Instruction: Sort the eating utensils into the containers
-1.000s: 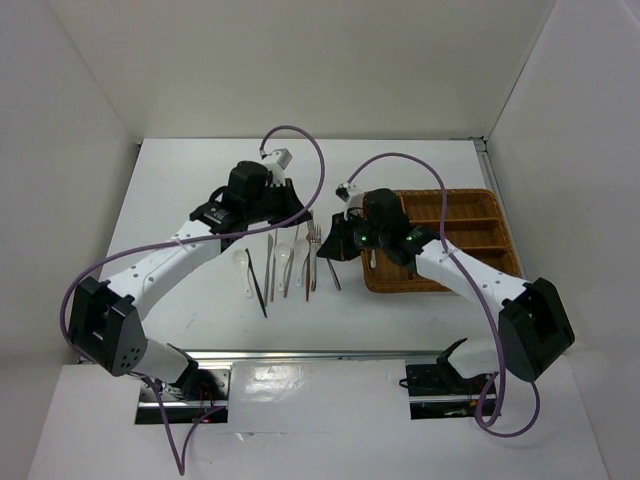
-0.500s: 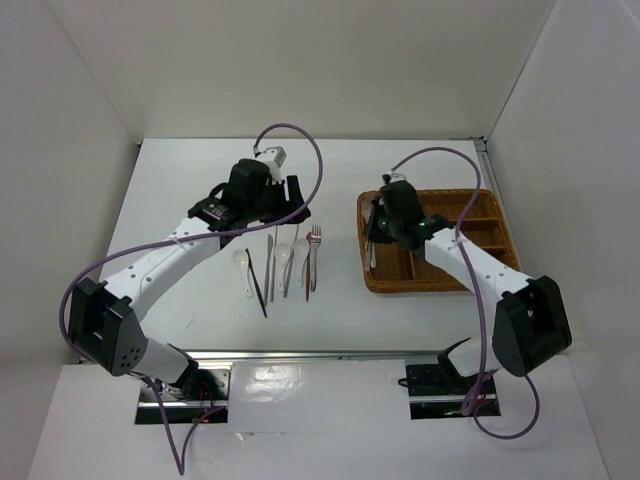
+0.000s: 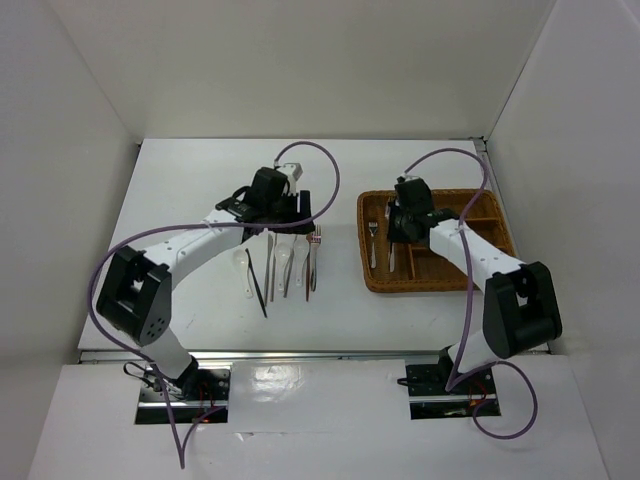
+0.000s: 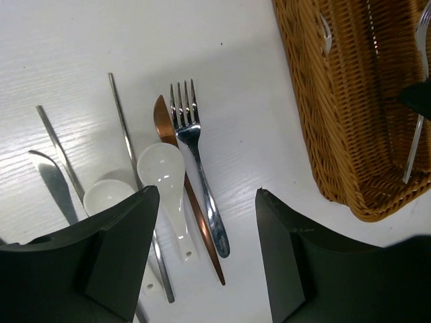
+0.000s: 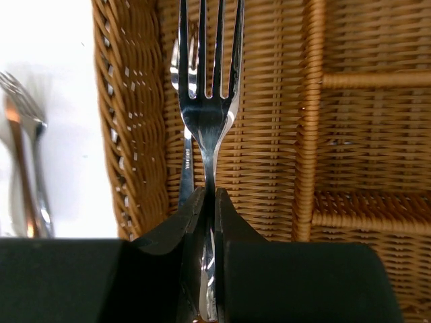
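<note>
I will next move my left gripper down and to its right in the top view, to the fork's head with the tines, at the tray-side end of the row of utensils.
My right gripper (image 5: 209, 198) is shut on the handle of a silver fork (image 5: 207, 101), tines pointing away, over the left compartment of the brown wicker tray (image 5: 269, 134). Another fork (image 5: 185, 161) lies in that compartment below it. From above, the right gripper (image 3: 400, 228) hangs over the tray (image 3: 440, 282). My left gripper (image 4: 205, 195) is open above the row of utensils on the table. Between its fingers lie a fork (image 4: 195, 148), a copper-coloured knife (image 4: 202, 229) and a white spoon (image 4: 165, 178). A second white spoon (image 4: 108, 195) and a grey stick (image 4: 121, 121) lie further left.
More utensils lie left of the row, among them a dark stick (image 3: 257, 283) and a white spoon (image 3: 243, 268). The tray's other compartments (image 3: 480, 225) lie to the right. White walls close in the table at the back and both sides.
My right gripper has carried a fork from the row on the table over to the tray's left compartment. My left gripper has opened and shifted right over the utensils.
</note>
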Controlling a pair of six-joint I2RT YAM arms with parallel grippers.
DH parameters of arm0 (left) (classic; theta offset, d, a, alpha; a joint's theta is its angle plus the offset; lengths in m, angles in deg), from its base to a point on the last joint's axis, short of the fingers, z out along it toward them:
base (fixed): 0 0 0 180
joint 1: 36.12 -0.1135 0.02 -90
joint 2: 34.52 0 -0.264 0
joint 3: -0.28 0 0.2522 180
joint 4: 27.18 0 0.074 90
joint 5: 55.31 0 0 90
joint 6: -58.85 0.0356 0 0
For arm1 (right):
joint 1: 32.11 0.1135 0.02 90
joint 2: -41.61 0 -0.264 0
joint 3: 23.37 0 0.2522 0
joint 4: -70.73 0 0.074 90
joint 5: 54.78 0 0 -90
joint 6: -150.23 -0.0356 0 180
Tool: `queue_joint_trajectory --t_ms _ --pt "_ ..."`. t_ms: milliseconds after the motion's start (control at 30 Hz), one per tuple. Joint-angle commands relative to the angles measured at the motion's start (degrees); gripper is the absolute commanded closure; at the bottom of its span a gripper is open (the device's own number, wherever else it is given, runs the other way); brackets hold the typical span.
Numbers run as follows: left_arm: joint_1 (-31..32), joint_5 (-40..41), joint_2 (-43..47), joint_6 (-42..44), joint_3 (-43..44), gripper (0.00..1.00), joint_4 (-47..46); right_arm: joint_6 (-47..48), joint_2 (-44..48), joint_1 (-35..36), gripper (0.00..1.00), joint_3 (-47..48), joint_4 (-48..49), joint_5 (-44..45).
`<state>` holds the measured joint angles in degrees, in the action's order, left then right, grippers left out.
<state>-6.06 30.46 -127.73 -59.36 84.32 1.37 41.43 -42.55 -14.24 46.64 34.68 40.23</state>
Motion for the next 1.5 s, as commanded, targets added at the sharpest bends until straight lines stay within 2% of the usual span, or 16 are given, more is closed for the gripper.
queue_joint_trajectory --t_ms 0,200,300,333,367,500,867,1267,1467 --pt "0.2 -2.6 -3.0 2.5 3.9 0.27 -5.1 3.1 -2.0 0.4 1.00 2.3 2.0 -1.5" --pt "-0.4 -4.6 -8.4 2.5 6.9 0.27 -6.5 3.7 -4.5 1.5 0.90 2.3 3.3 -2.7" --pt "-1.1 -5.2 -10.8 3.2 7.5 0.27 -7.7 3.7 -5.1 1.5 0.73 2.3 3.8 -3.3" --pt "-1.6 -5.2 -11.4 3.2 8.1 0.27 -7.7 3.7 -5.1 1.5 0.59 2.9 3.8 -4.0" --pt "-1.6 -5.8 -12.6 3.2 8.1 0.29 -8.3 3.7 -5.1 1.5 0.54 2.9 3.8 -4.0" --pt "-1.6 -5.8 -14.6 3.7 8.1 0.29 -9.4 3.7 -4.6 2.0 0.41 3.4 3.3 -5.2" --pt "-4.5 -15.0 -19.8 5.9 6.9 0.32 -15.5 3.7 -3.6 2.0 0.40 4.5 2.2 -6.4" --pt "-5.0 -19.6 -26.0 7.6 9.8 0.38 -15.4 4.2 -4.6 2.0 0.40 6.1 1.2 -6.4" --pt "-5.0 -20.6 -27.1 7.6 10.3 0.47 -15.4 4.2 -4.6 2.0 0.40 6.1 1.2 -6.4"
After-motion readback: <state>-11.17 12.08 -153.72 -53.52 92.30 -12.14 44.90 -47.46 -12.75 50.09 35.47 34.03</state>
